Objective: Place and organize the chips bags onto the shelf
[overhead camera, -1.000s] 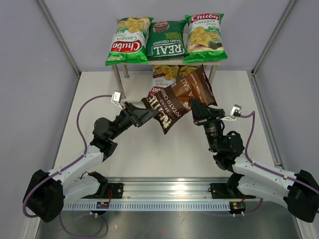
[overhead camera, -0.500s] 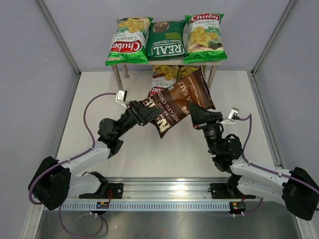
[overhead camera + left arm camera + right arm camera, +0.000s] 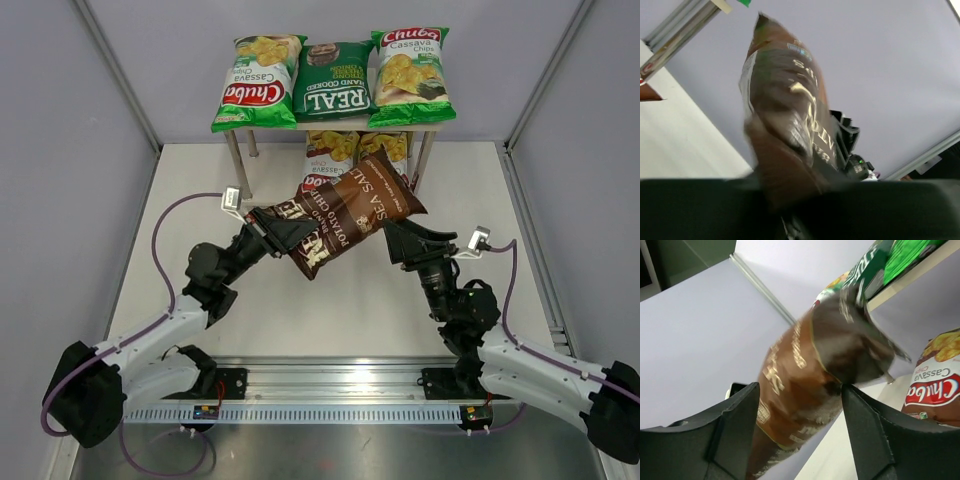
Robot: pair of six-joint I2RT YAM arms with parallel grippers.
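I will swing the fingers of my left gripper outward next, push the Kettle bag in and release it, because the empty space on the shelf's lower level beside the brown Chuba bags is outward of my gripper.
The dark-brown Kettle chips bag [image 3: 352, 208] hangs in the air in front of the shelf [image 3: 237, 166], lying nearly level. My left gripper [image 3: 290, 232] is shut on its left end; in the left wrist view the bag [image 3: 785, 110] rises from the jaws [image 3: 790, 192]. My right gripper [image 3: 402, 240] stands open just right of the bag, its fingers [image 3: 735, 420] spread on either side of the bag [image 3: 800, 370] without pinching it. Two light-green Chuba bags [image 3: 257, 80] [image 3: 410, 72] flank the dark-green REAL bag [image 3: 335, 82] on the top board. Brown Chuba bags [image 3: 332, 148] lie on the lower tier.
The shelf's thin metal legs [image 3: 428, 150] stand just behind the hanging bag. Grey walls with metal frame posts [image 3: 120, 75] close in the table on the left, right and back. A brown Chuba bag [image 3: 935, 385] shows close beside my right gripper.
My right gripper opened and let go of the Kettle bag. My left gripper closed on the bag's left end. The bag swung flatter and shifted slightly left.
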